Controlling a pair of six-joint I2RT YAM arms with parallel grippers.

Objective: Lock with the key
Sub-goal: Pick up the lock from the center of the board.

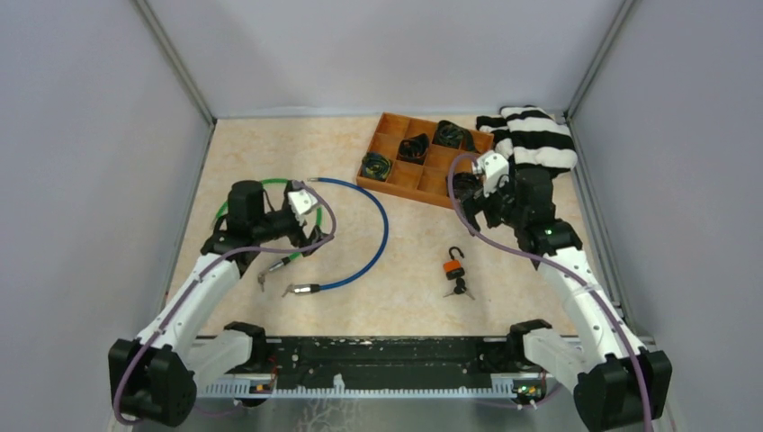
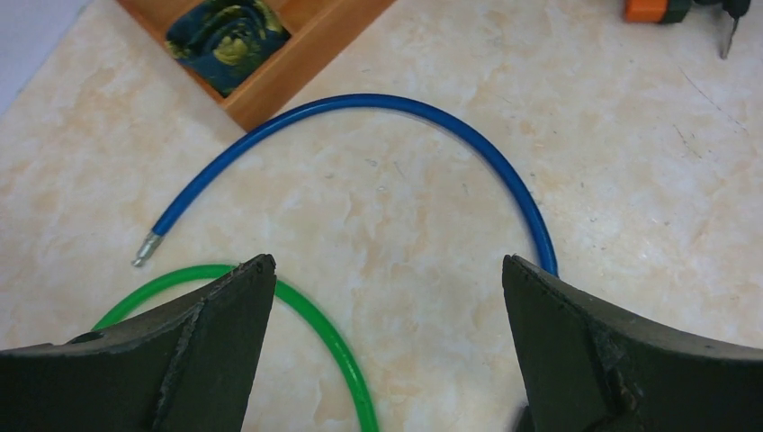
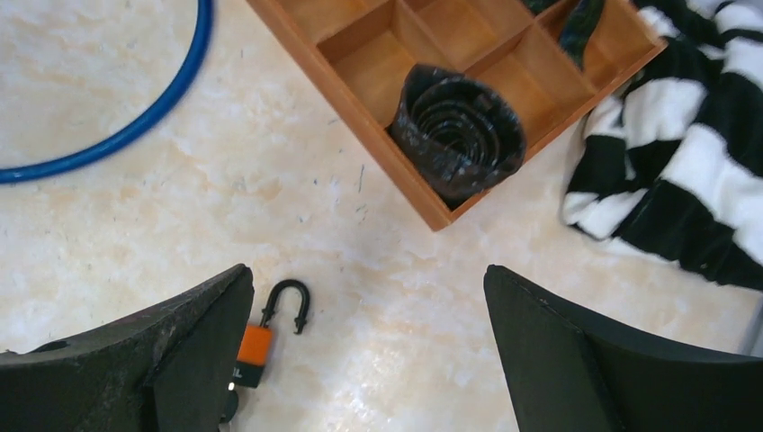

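The padlock's orange body (image 1: 453, 268) (image 3: 255, 346) is below the right gripper, on the gripper's side toward the robot's base, so the right gripper needs to move back and down onto it next.
An orange padlock (image 1: 454, 266) with a black shackle swung open lies on the table in the middle right; its keys (image 1: 459, 288) stick out of its near end. It also shows in the right wrist view (image 3: 255, 353) by the left finger, and at the top right edge of the left wrist view (image 2: 657, 9). My right gripper (image 1: 474, 202) is open and empty, above the table behind and right of the padlock. My left gripper (image 1: 310, 236) is open and empty, over the green cable (image 2: 333, 346) at the left.
A blue cable (image 1: 378, 234) curves across the table's middle, a green cable (image 1: 270, 184) loops under the left arm. A wooden compartment tray (image 1: 396, 171) with several black coils stands at the back. A black-and-white striped cloth (image 1: 540, 135) lies at the back right.
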